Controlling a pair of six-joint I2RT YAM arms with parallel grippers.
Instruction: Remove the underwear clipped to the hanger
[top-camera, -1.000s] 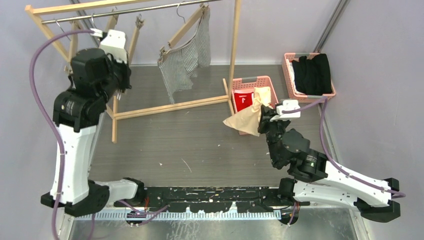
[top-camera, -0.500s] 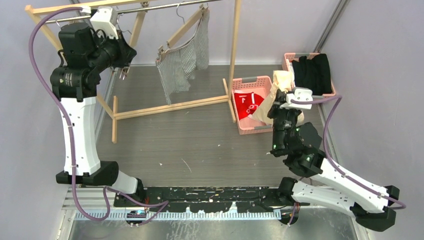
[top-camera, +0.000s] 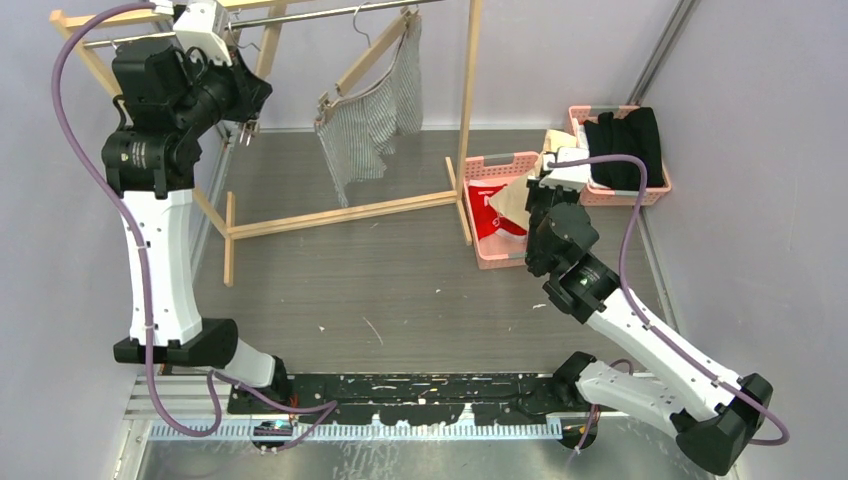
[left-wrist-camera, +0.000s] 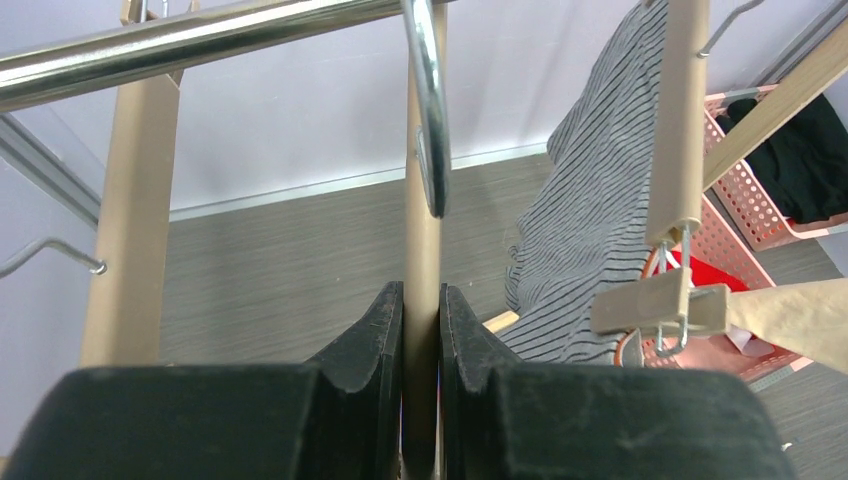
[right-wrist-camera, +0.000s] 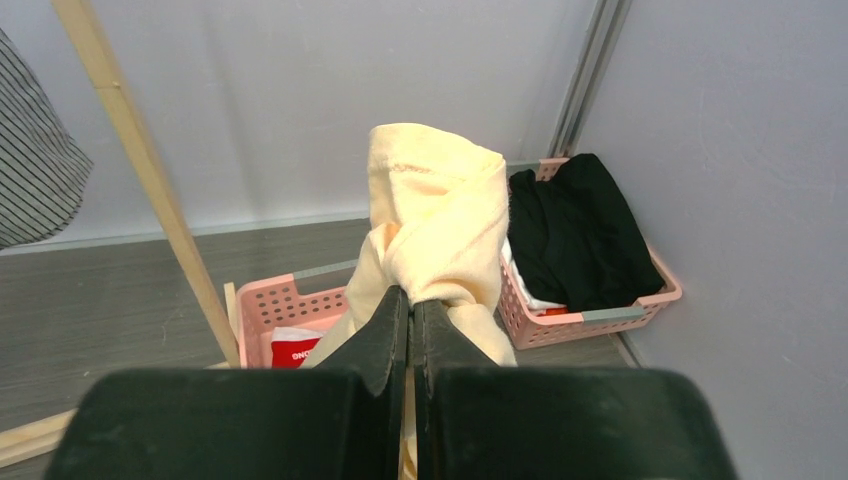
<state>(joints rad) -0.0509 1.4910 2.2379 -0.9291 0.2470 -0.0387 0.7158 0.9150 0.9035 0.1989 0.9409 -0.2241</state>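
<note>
Next, my right gripper lowers the cream-beige shorts (right-wrist-camera: 440, 215) over the nearer pink basket's opening, since they hang partly past the nearer basket's edge by the second basket.
The grey-and-white pinstriped shorts (top-camera: 368, 122) hang clipped to a tilted wooden hanger (top-camera: 368, 62) on the rail; they also show in the left wrist view (left-wrist-camera: 590, 220). My left gripper (top-camera: 247, 112) is shut on the wooden bar of an empty hanger (left-wrist-camera: 422, 240) up at the rail's left end. My right gripper (top-camera: 545, 188) is shut on the cream-beige shorts (right-wrist-camera: 440, 215), holding them bunched above the nearer pink basket (top-camera: 478, 248). The red shorts (top-camera: 490, 212) lie in that basket and show in the right wrist view (right-wrist-camera: 292, 351).
A wooden rack (top-camera: 340, 212) with a metal rail (left-wrist-camera: 200, 40) stands at the back left. A second pink basket (top-camera: 578, 160) at the far right holds a black garment (top-camera: 622, 145). Walls close in on both sides.
My right arm has carried the cream-beige shorts farther back over the basket. My left arm rose from beside the rack post to the rail and now holds the hanger there.
</note>
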